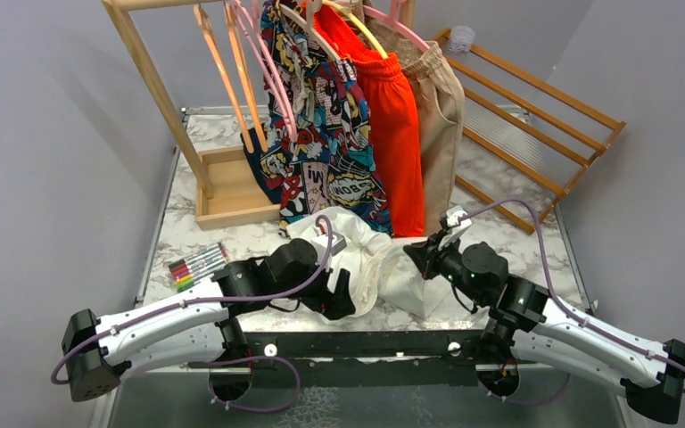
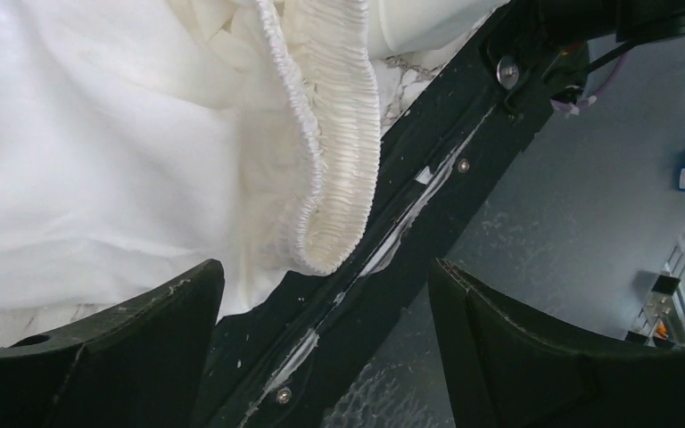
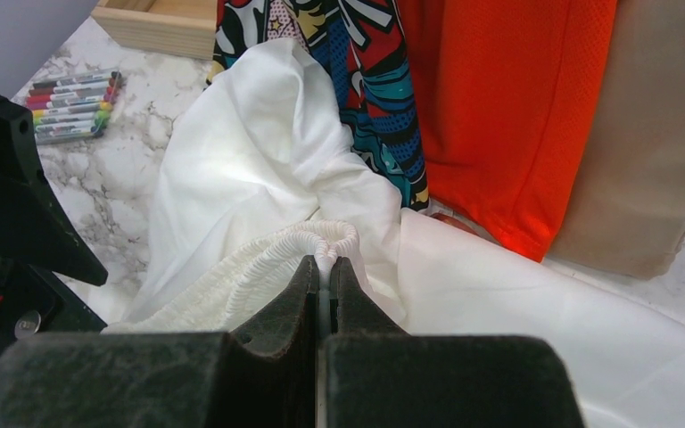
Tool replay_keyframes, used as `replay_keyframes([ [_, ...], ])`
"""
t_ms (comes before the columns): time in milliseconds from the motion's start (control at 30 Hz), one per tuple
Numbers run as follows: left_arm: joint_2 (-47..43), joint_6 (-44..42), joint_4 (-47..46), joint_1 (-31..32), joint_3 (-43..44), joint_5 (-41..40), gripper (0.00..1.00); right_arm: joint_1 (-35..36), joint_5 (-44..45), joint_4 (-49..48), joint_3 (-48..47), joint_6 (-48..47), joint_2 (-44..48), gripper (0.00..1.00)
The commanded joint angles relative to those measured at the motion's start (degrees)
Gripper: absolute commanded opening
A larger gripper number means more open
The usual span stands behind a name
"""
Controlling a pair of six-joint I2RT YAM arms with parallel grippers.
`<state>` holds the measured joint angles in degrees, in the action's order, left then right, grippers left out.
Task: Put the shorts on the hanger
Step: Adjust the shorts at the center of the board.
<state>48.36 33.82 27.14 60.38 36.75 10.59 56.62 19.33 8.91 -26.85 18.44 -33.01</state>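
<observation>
My right gripper holds only the waistband's other side. The near bend of the waistband loop (image 2: 328, 251) gets my left gripper lowered onto it next, fingers astride the waistband.
The white shorts (image 1: 370, 259) lie crumpled on the marble table in front of the rack, and also show in the right wrist view (image 3: 250, 169). My right gripper (image 3: 324, 266) is shut on a fold of their gathered waistband; in the top view it (image 1: 416, 257) sits at the heap's right edge. My left gripper (image 2: 325, 294) is open and empty, its jaws wide apart just below a loop of the waistband (image 2: 330, 134), over the black mounting bar; in the top view it (image 1: 339, 301) is at the heap's near left edge. An empty light-pink hanger (image 1: 266, 67) hangs on the rack.
On the wooden rack (image 1: 156, 85) hang orange hangers (image 1: 232, 71), comic-print shorts (image 1: 321, 134), orange-red shorts (image 1: 394, 116) and beige shorts (image 1: 439, 107). Markers (image 1: 198, 266) lie at the left. A wooden lattice (image 1: 535, 125) leans at the back right.
</observation>
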Motion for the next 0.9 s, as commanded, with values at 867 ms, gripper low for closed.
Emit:
replay_keyframes([
  [867, 9.3, 12.16, -7.23, 7.83, -5.0, -14.71, 0.5, 0.24, -0.73, -1.62, 0.26, 0.29, 1.55, 0.01],
])
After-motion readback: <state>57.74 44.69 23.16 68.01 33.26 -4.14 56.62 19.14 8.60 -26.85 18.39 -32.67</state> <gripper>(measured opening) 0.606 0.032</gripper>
